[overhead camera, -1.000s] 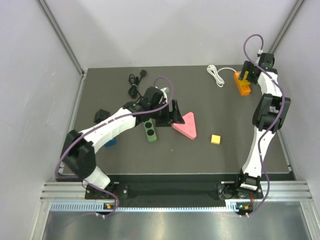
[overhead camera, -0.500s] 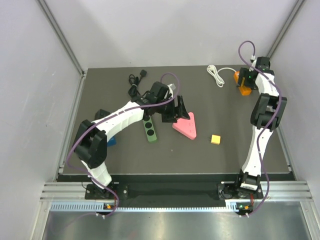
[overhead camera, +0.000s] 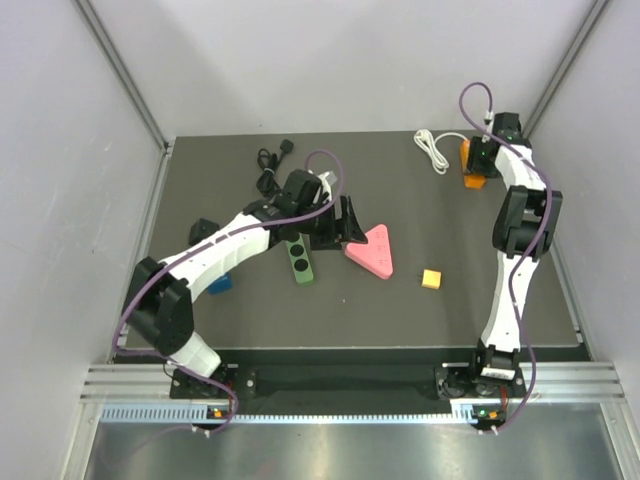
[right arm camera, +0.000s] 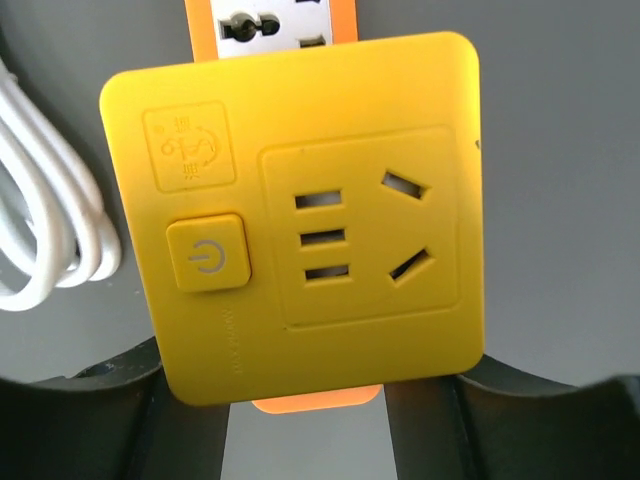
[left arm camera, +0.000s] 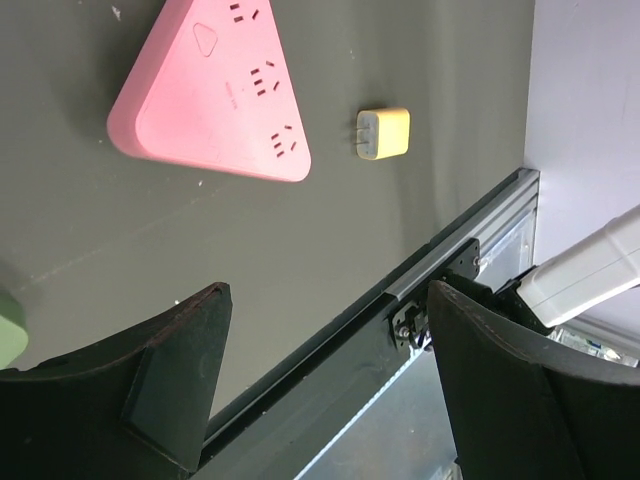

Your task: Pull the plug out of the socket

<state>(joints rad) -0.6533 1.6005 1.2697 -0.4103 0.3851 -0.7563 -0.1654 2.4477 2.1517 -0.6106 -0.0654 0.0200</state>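
Note:
The right gripper draws the yellow plug (right arm camera: 300, 220) and its orange socket strip (overhead camera: 470, 180) back and toward the pink triangular socket next, since they sit far from my left gripper.
A yellow cube plug (right arm camera: 300, 220) with a power button sits plugged into the orange socket strip (right arm camera: 315, 403) at the table's far right. My right gripper (right arm camera: 305, 435) comes down over it. Its dark fingers (right arm camera: 90, 420) lie against the plug's two lower sides with no gap showing, and their tips are hidden under the plug's top face. From above, the right gripper (overhead camera: 480, 158) covers most of the orange strip (overhead camera: 470, 180). My left gripper (overhead camera: 345, 222) hangs open and empty over the table's middle, beside a pink triangular socket (left arm camera: 215, 90).
A coiled white cable (overhead camera: 435, 150) lies just left of the orange strip. A small yellow adapter (overhead camera: 431, 278), a green socket strip (overhead camera: 299, 260), a black cable (overhead camera: 270, 170), a black block (overhead camera: 203, 231) and a blue piece (overhead camera: 220, 284) lie about the table.
My right gripper has shifted left over the orange strip and its jaws have closed in on the yellow plug. The left arm swung slightly right and came back, jaws still open.

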